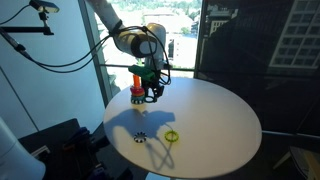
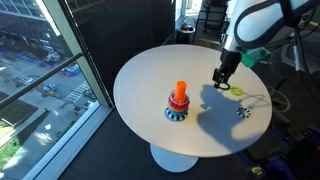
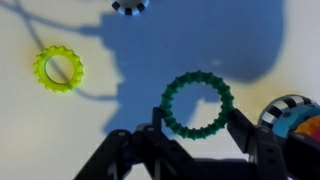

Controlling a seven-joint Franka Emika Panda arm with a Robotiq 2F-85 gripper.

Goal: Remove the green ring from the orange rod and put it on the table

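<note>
My gripper comes down next with the dark green ring [image 3: 197, 105] to the bare white tabletop and releases it there, since that clear spot lies below my gripper.
The dark green ring [image 3: 197, 105] sits between my gripper's [image 3: 200, 124] two black fingers, which touch it on both sides. In both exterior views the gripper [image 1: 152, 97] [image 2: 221, 77] hangs a little above the round white table [image 1: 215, 115] [image 2: 150, 80]. The ring can be seen at the gripper's fingertips there. The orange rod [image 1: 137, 82] [image 2: 180, 92] stands upright with red and darker rings at its base. It is just beside the gripper in one exterior view and at the wrist view's lower right edge [image 3: 297, 118].
A yellow-green ring [image 1: 172, 136] [image 2: 240, 89] [image 3: 59, 69] and a black-and-white toothed ring [image 1: 141, 137] [image 2: 243, 111] [image 3: 130, 6] lie loose on the table. Windows and cables are behind the table. The table edge is close to the loose rings.
</note>
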